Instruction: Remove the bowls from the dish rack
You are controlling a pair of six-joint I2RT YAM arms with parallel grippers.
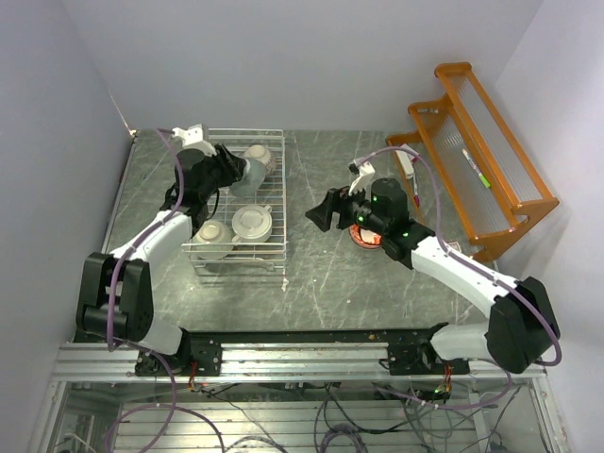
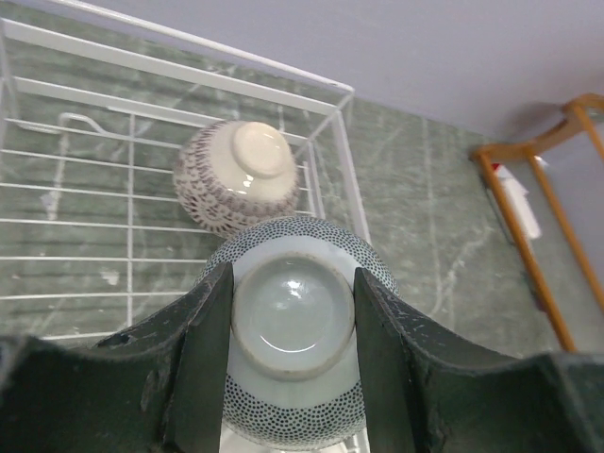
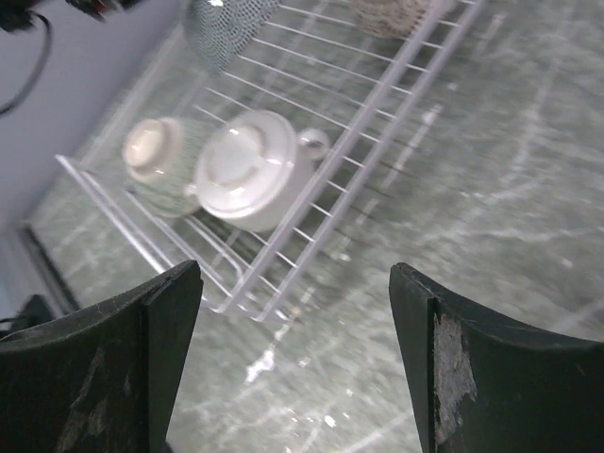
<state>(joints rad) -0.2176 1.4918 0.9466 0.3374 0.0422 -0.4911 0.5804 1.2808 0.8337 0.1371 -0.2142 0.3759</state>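
Observation:
The held dotted bowl is to the left of my right gripper in the top view, so my right gripper should next swing outward and toward the rack, onto the rim of that bowl.
The white wire dish rack (image 1: 279,200) sits left of centre. My left gripper (image 1: 236,172) (image 2: 293,283) is over its far part, shut on the foot ring of an upside-down dotted bowl (image 2: 294,326) (image 1: 255,174). A patterned bowl (image 2: 238,175) (image 1: 262,153) lies just beyond it. Nearer in the rack are a cream bowl with a small handle (image 1: 252,224) (image 3: 247,170) and a smaller bowl (image 1: 212,236) (image 3: 156,156), both upside down. My right gripper (image 1: 316,215) (image 3: 294,359) hangs open and empty over the table to the right of the rack. A reddish-brown bowl (image 1: 364,236) shows on the table under the right arm.
An orange wooden shelf rack (image 1: 481,151) (image 2: 528,236) stands at the far right against the wall. The table's left edge runs close beside the dish rack. Bare marble-patterned table (image 1: 321,264) lies between the rack and the right arm.

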